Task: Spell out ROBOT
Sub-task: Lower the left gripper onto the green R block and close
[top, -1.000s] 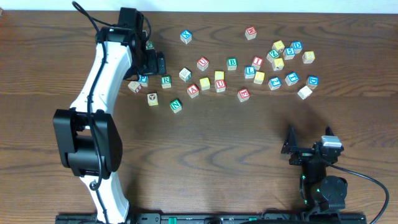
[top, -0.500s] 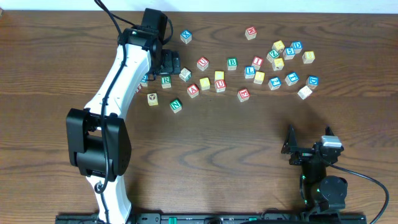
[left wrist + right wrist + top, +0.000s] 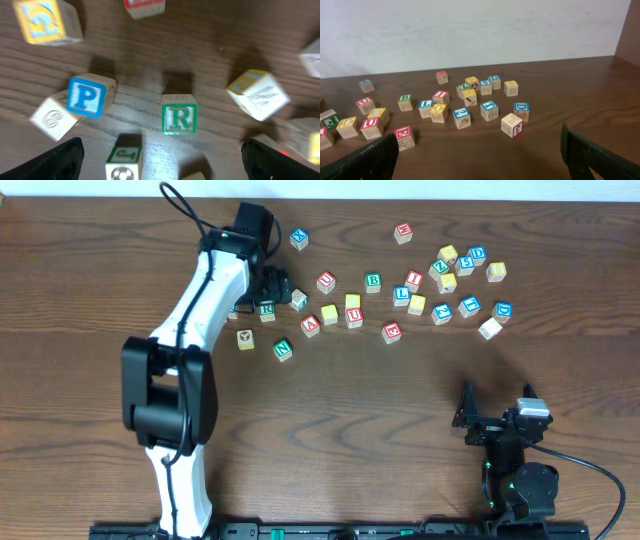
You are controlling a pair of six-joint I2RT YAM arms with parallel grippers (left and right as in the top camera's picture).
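My left gripper comes down onto the green R cube (image 3: 267,312) (image 3: 179,117) next, its open fingers passing on either side, since the cube shows the first letter of ROBOT.
The green R cube (image 3: 179,119) lies just ahead of my left gripper (image 3: 162,167), centred between its wide open fingers (image 3: 64,160). From above, that gripper (image 3: 275,288) hovers beside the R (image 3: 267,310). A green B cube (image 3: 373,281) sits mid-table, also seen as the green B (image 3: 405,102). A blue cube that looks like a T (image 3: 489,110) and a yellow cube (image 3: 438,112) lie in the right cluster. My right gripper (image 3: 485,167) is open and empty near the front right (image 3: 497,415), far from all cubes.
A green J cube (image 3: 122,159) sits low between my left fingers. A blue P cube (image 3: 86,96) and pale cubes crowd the R. Red-lettered cubes (image 3: 311,324) and others are scattered across the back of the wooden table (image 3: 350,410). A "3" cube (image 3: 511,125) is nearest my right gripper.
My left arm has swung right and a little nearer, from over the left-hand cubes to above the green R. The right arm has not moved.
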